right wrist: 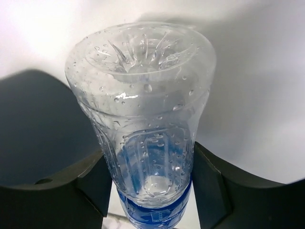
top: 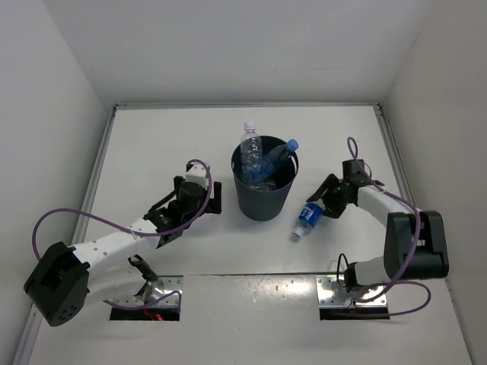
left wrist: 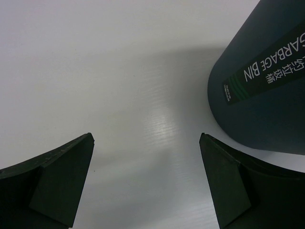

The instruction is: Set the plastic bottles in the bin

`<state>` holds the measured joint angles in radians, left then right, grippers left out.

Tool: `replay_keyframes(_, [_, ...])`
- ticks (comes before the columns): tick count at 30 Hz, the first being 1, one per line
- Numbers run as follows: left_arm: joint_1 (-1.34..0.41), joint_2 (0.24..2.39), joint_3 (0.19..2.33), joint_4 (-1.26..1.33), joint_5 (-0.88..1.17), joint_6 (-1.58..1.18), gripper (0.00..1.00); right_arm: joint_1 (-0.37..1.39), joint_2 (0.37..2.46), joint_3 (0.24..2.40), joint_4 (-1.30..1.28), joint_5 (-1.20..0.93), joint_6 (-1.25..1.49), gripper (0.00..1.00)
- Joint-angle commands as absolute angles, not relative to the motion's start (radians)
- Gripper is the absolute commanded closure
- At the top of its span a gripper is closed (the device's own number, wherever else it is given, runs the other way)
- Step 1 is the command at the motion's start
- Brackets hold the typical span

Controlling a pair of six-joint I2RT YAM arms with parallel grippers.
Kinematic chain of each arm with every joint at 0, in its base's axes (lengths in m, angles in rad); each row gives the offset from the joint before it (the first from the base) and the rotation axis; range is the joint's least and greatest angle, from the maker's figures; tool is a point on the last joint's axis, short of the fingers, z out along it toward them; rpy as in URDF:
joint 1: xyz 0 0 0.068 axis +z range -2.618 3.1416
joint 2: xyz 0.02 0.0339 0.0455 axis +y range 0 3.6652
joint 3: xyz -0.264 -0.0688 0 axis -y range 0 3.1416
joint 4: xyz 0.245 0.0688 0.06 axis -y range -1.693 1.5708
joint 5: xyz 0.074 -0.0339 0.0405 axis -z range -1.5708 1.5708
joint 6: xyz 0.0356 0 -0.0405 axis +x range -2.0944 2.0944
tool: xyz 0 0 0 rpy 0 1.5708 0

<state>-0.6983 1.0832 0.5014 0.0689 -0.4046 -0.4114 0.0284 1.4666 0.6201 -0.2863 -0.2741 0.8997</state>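
The blue-labelled bottle should next go up over the bin's rim in my right gripper, then down cap first beside the blue-capped bottle, where there is still space.
The dark grey bin (top: 262,199) stands mid-table. Two plastic bottles poke out of it: a white-capped one (top: 249,147) and a blue-capped one (top: 279,155). Right of the bin, my right gripper (top: 325,204) is shut on a blue-labelled plastic bottle (top: 308,217), whose cap points toward the near edge. In the right wrist view the pads press both sides of this clear bottle (right wrist: 143,109) just above its blue label, with the right gripper (right wrist: 151,186) round it and its base facing the camera. My left gripper (top: 215,196) stands open left of the bin, empty (left wrist: 145,138).
The bin's wall with a "GARBAGE BIN" label (left wrist: 267,86) fills the upper right of the left wrist view, close to the right finger. White walls enclose the table on the left, back and right. Purple cables loop beside both arms.
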Motion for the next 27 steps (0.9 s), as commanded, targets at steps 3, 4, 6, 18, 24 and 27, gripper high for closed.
replay_keyframes(3, [-0.690,1.094,0.499,0.104,-0.416,-0.405,0.00,-0.041,1.232,0.785,-0.457,-0.114,0.844,0.56])
replay_keyframes(4, [-0.690,1.094,0.499,0.104,-0.407,-0.405,0.00,-0.051,1.194,0.802,-0.457,-0.068,0.844,0.58])
replay_keyframes(6, [-0.690,1.094,0.499,0.104,-0.407,-0.405,0.00,-0.051,1.122,0.850,-0.448,-0.002,0.853,0.62])
replay_keyframes(18, [-0.690,1.103,0.499,0.104,-0.397,-0.405,0.00,0.403,0.916,1.120,-0.341,0.658,0.830,0.69])
replay_keyframes(24, [-0.690,1.112,0.499,0.104,-0.397,-0.405,0.00,0.743,0.966,1.131,-0.054,0.736,0.471,0.69])
replay_keyframes(27, [-0.690,1.112,0.508,0.104,-0.397,-0.405,0.00,0.860,1.029,1.131,-0.017,0.793,0.410,0.68])
